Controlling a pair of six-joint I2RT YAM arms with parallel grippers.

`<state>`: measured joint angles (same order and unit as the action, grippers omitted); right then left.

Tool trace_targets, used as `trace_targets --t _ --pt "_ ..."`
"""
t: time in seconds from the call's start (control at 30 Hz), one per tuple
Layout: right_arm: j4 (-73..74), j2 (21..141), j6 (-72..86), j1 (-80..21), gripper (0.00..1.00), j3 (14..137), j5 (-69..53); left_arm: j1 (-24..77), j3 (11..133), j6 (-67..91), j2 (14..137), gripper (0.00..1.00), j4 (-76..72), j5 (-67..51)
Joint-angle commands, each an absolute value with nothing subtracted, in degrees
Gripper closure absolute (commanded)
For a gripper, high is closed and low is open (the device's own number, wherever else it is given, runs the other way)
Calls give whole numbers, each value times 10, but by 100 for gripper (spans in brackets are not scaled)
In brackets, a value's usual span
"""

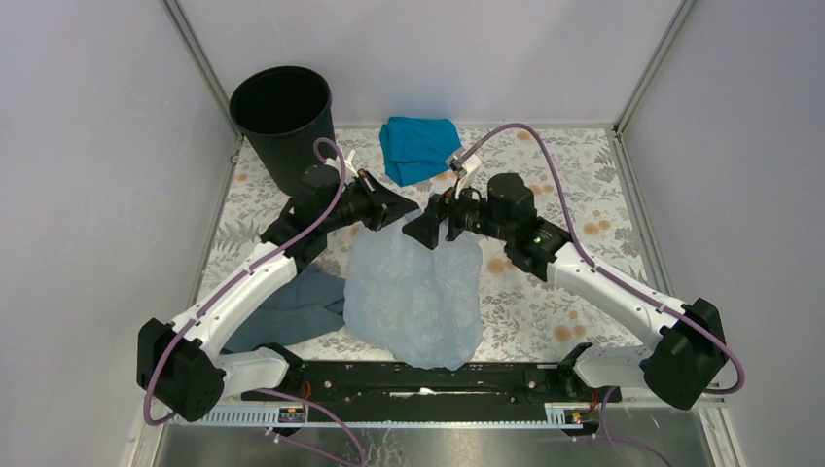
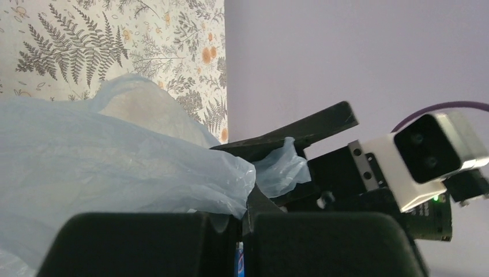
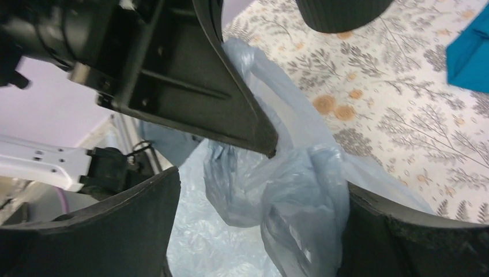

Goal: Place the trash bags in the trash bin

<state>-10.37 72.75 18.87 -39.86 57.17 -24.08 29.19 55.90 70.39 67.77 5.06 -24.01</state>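
Note:
The bunched fold of bag (image 3: 300, 196) already hangs between my right gripper's open fingers, so that gripper eases toward my left gripper and shuts around it next.
The trash bag (image 1: 418, 292), a thin pale blue film, lies spread in the table's middle with its far edge lifted. My left gripper (image 1: 397, 212) is shut on that raised edge; in the left wrist view the film (image 2: 115, 156) bunches out from the closed left gripper (image 2: 245, 222). My right gripper (image 1: 424, 230) faces it, almost touching. In the right wrist view the right gripper (image 3: 259, 231) stands open, and a fold of the bag (image 3: 300, 196) hangs between its fingers, resting against the right-hand one. The black trash bin (image 1: 282, 112) stands upright at the far left corner.
A teal cloth (image 1: 418, 146) lies at the back centre, behind both grippers. A dark slate-grey cloth (image 1: 292, 306) lies on the left, partly under my left arm. Grey walls close in the table on three sides, and the bin stands against the left one.

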Motion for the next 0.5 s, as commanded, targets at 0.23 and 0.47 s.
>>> trace_targets --t 0.23,0.47 --pt "-64 725 98 -499 15 612 60 293 596 717 697 100 11 -252" --pt "-75 729 96 -512 50 611 79 292 598 702 696 84 10 -258"
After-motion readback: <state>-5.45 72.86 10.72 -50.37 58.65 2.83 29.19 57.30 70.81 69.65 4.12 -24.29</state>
